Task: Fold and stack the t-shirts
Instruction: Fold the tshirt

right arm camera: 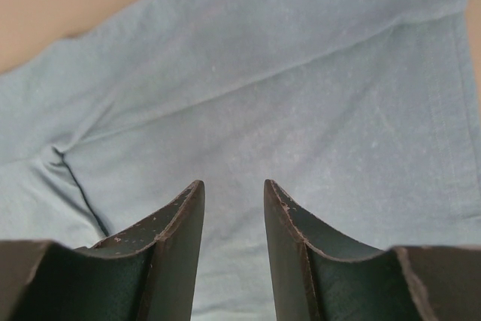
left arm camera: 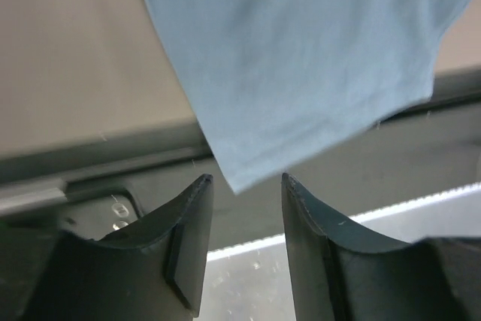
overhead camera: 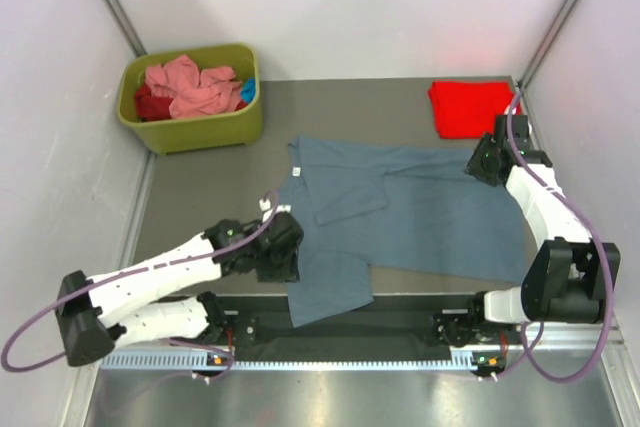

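Observation:
The hanging sleeve's pointed corner (overhead camera: 295, 323) (left arm camera: 235, 184) sticks out beyond the tabletop's near edge. So my left gripper will next move, open, down and back toward my base around it.
A slate blue-grey t-shirt (overhead camera: 420, 212) lies spread across the mat, one sleeve folded over its body and the other sleeve (overhead camera: 330, 289) hanging over the near table edge. My left gripper (overhead camera: 283, 247) is open and empty beside that near sleeve; in the left wrist view (left arm camera: 246, 180) the sleeve corner (left arm camera: 301, 58) lies just beyond the fingertips. My right gripper (overhead camera: 487, 159) is open and empty, hovering over the shirt's far right part (right arm camera: 248, 95), fingertips (right arm camera: 233, 183) well above the cloth. A folded bright red t-shirt (overhead camera: 470, 107) lies at the far right.
An olive-green plastic bin (overhead camera: 195, 97) at the far left holds salmon pink (overhead camera: 190, 87) and dark red tees. The table's near edge with a black rail (overhead camera: 400, 327) runs under the hanging sleeve. White walls close in on both sides.

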Motion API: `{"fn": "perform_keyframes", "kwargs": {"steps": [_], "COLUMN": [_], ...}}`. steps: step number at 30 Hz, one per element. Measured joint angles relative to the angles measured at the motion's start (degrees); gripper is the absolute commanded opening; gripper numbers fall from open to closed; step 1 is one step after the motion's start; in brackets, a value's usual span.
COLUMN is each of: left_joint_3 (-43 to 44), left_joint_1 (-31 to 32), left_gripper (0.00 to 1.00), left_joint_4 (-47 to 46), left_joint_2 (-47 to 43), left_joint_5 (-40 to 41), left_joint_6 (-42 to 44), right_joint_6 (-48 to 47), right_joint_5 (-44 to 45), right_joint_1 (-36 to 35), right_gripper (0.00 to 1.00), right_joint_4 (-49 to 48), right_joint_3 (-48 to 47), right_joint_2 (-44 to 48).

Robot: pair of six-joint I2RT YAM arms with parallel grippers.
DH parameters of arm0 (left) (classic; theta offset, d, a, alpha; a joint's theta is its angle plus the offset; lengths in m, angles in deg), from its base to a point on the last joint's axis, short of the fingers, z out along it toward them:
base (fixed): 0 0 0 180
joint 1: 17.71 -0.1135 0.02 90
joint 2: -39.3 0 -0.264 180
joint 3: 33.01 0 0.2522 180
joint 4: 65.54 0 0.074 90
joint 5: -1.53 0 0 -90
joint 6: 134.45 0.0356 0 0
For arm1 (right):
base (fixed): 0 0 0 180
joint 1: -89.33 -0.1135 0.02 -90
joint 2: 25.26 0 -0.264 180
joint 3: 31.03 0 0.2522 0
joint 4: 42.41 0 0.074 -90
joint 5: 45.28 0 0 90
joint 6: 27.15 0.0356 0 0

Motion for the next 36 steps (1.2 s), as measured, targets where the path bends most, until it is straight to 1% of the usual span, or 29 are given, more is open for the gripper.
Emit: {"fn": "perform_keyframes", "kwargs": {"steps": [2, 4, 7, 10, 20, 24, 31, 34, 35, 36], "left_joint_3": [-3.5, -7.3, -11.2, -12.1, -13.3, -14.2, -13.1, -13.5, -13.9, -14.4], "left_joint_1": [3.1, 5.3, 7.8, 9.1, 11.3, 11.6, 12.9, 13.1, 13.1, 13.1], "left_gripper": [0.46, 0.45, 0.45, 0.45, 0.39, 0.4, 0.41, 0.37, 0.34, 0.27], "left_joint_4": [-0.7, -2.2, -3.4, -4.4, -11.1, -12.9, -11.9, -12.2, -12.5, -12.8], "left_joint_2": [-2.7, -3.5, -1.6, 0.5, 6.4, 8.6, 11.4, 10.9, 10.4, 9.9], "left_joint_5": [-0.3, -0.8, -1.2, -1.4, -3.0, -3.5, -3.0, -3.0, -3.1, -3.4], "left_joint_6": [-4.5, -8.9, -13.9, -16.4, -19.5, -19.8, -20.1, -20.1, -20.3, -20.4], "right_joint_6": [0.0, 0.0, -0.1, -0.5, -0.6, -0.6, -0.6, -0.7, -0.7, -0.6], "right_joint_5": [-0.6, -1.0, -1.1, -1.1, -0.7, -0.5, 0.5, 1.0, 1.1, 1.3], "right_joint_1": [0.0, 0.0, 0.0, 0.2, 0.8, 0.9, 1.4, 1.7, 1.8, 1.8], "right_gripper": [0.39, 0.38, 0.39, 0.39, 0.39, 0.39, 0.39, 0.39, 0.39, 0.39], "right_joint_4": [-0.2, -0.2, -0.2, -0.2, -0.8, -0.9, -0.9, -0.9, -0.8, -0.9], "right_joint_3": [0.8, 1.5, 1.7, 1.7, 2.8, 3.0, 3.1, 3.1, 3.1, 3.2], "right_joint_2": [0.1, 0.1, 0.1, 0.1, 0.7, 1.0, 1.2, 1.2, 1.2, 1.2]}}
